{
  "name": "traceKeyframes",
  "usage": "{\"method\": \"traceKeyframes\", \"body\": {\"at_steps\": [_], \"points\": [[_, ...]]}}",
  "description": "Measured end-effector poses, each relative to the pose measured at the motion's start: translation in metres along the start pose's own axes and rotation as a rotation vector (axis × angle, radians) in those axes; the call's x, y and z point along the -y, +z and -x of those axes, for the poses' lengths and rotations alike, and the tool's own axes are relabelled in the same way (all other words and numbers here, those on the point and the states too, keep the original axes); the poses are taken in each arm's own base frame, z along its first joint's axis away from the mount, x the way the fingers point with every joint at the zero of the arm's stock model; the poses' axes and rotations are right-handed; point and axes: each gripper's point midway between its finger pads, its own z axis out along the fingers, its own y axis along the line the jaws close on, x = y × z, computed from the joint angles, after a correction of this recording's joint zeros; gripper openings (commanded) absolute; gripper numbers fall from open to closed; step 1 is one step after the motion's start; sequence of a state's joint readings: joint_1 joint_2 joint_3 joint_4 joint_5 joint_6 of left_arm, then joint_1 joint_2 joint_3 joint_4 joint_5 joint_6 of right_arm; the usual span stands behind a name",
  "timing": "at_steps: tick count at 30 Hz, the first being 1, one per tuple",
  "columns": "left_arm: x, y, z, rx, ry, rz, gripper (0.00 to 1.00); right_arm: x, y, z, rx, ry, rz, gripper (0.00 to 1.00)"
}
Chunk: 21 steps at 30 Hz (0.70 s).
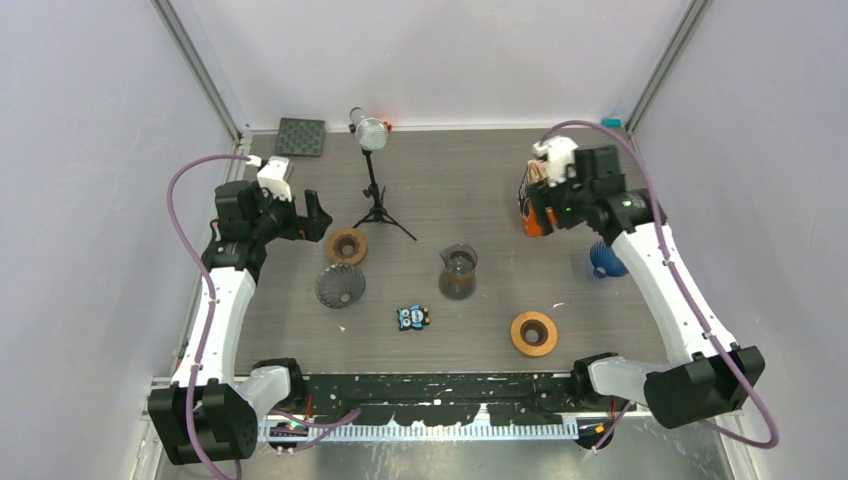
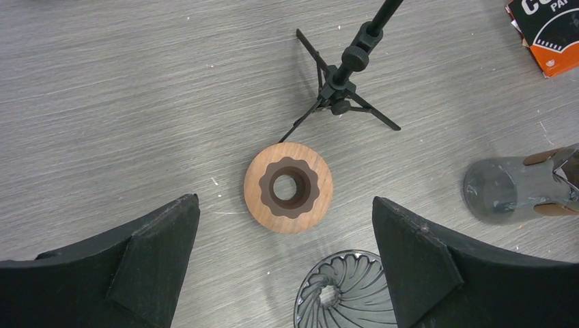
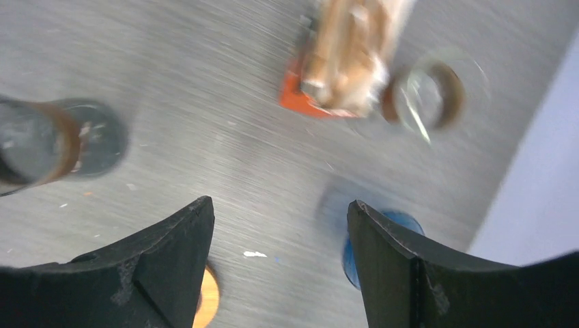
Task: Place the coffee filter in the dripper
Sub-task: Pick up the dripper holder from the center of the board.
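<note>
My right gripper will next move back and down onto the far rim of the front wooden ring (image 1: 533,316) (image 3: 210,285), because the ring's open hole has room for one finger.
A pack of brown paper coffee filters (image 3: 348,51) stands in an orange box (image 1: 533,222) at the back right. A dark ribbed glass dripper (image 1: 340,286) sits left of centre, also in the left wrist view (image 2: 348,290). A blue dripper (image 1: 605,260) stands at the right, partly behind a finger in the right wrist view (image 3: 404,224). My left gripper (image 1: 315,215) is open and empty above a wooden ring (image 2: 288,188). My right gripper (image 1: 537,203) is open and empty, close to the filter box; its view (image 3: 278,201) is blurred.
A glass carafe (image 1: 458,272) stands mid-table. A second wooden ring (image 1: 533,333) lies near the front. A microphone on a tripod (image 1: 372,185), a small owl toy (image 1: 412,317) and a black square mat (image 1: 301,137) are also on the table.
</note>
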<state>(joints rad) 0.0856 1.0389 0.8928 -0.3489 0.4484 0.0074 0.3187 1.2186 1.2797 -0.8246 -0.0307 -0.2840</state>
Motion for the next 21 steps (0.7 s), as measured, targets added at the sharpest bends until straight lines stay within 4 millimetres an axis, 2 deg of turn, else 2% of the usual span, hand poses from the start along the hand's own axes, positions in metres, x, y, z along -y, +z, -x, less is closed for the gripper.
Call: {"method": "traceKeyframes", "body": {"at_steps": [1, 4, 6, 8, 13, 17, 19, 21], "points": [[0.000, 0.000, 0.000, 0.000, 0.000, -0.001, 1.00, 0.020, -0.003, -0.010, -0.022, 0.057, -0.047, 0.75], [0.001, 0.000, -0.002, -0.007, -0.003, -0.002, 1.00, 0.056, -0.011, -0.035, -0.083, 0.159, -0.130, 0.74], [0.001, -0.001, -0.003, -0.017, -0.006, -0.003, 1.00, 0.067, -0.016, -0.051, -0.125, 0.202, -0.153, 0.73], [0.002, -0.003, -0.003, -0.025, -0.005, -0.006, 1.00, 0.065, -0.020, -0.065, -0.158, 0.212, -0.136, 0.73], [0.005, -0.008, 0.006, -0.040, 0.039, -0.027, 1.00, 0.025, -0.022, -0.077, -0.176, 0.163, 0.060, 0.71], [0.009, -0.012, 0.002, -0.066, 0.080, -0.056, 1.00, -0.010, -0.013, -0.084, -0.197, 0.060, 0.194, 0.69], [0.010, -0.013, -0.006, -0.093, 0.092, -0.067, 1.00, -0.040, -0.005, -0.097, -0.233, -0.042, 0.280, 0.67], [0.011, -0.014, -0.011, -0.106, 0.103, -0.070, 1.00, -0.067, 0.002, -0.119, -0.288, -0.146, 0.360, 0.66]]}}
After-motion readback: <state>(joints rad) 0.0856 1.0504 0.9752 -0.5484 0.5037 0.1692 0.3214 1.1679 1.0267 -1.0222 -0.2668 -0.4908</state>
